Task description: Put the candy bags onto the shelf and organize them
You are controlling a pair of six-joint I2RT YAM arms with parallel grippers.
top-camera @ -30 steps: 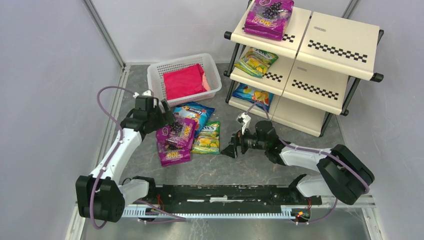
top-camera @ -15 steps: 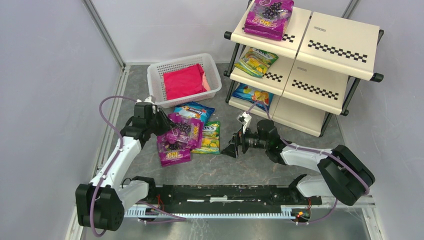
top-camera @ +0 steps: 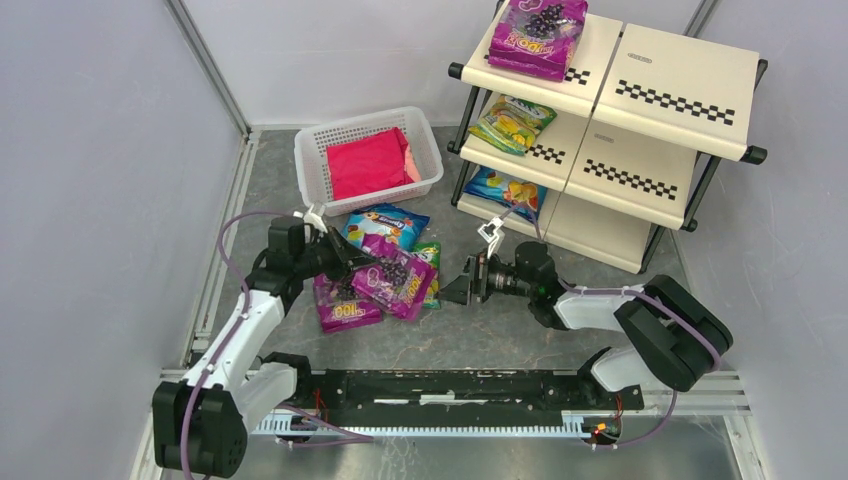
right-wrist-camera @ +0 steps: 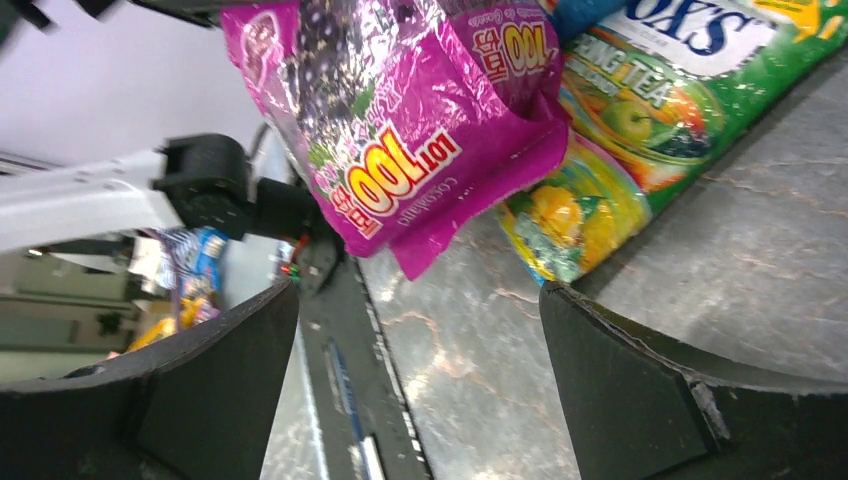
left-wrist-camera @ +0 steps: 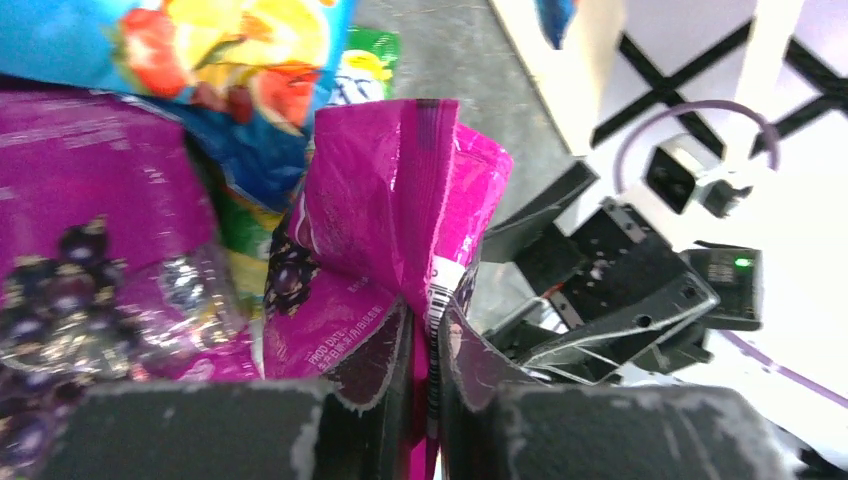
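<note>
My right gripper needs to go left in the top view around the held purple bag's loose end [top-camera: 419, 293] [right-wrist-camera: 478, 208], which hangs that way, since the other edge of the bag is taken.
My left gripper [top-camera: 352, 263] is shut on the edge of a magenta-purple grape candy bag [top-camera: 396, 279], which hangs off the table in front of it; the left wrist view shows the bag's seam [left-wrist-camera: 400, 200] pinched between the jaws [left-wrist-camera: 432, 345]. My right gripper [top-camera: 456, 288] stands open just right of that bag, with the bag [right-wrist-camera: 400, 130] ahead of its spread fingers [right-wrist-camera: 650, 390]. On the table lie a second purple bag [top-camera: 344, 311], a blue bag [top-camera: 386, 224] and a partly covered green bag [top-camera: 431, 262]. The shelf [top-camera: 660, 100] holds one purple bag [top-camera: 538, 35], one green-yellow bag [top-camera: 513, 122] and one blue bag [top-camera: 505, 190].
A white lattice basket [top-camera: 320, 150] with a pink folded cloth [top-camera: 368, 163] stands behind the pile, left of the shelf. Grey walls close in the table on the left and at the back. The shelf's right-hand tiers [top-camera: 680, 90] hold nothing.
My left gripper has shut on the top purple bag, lifted it off the pile and carried it right, toward the right gripper. The right gripper has shifted slightly left.
</note>
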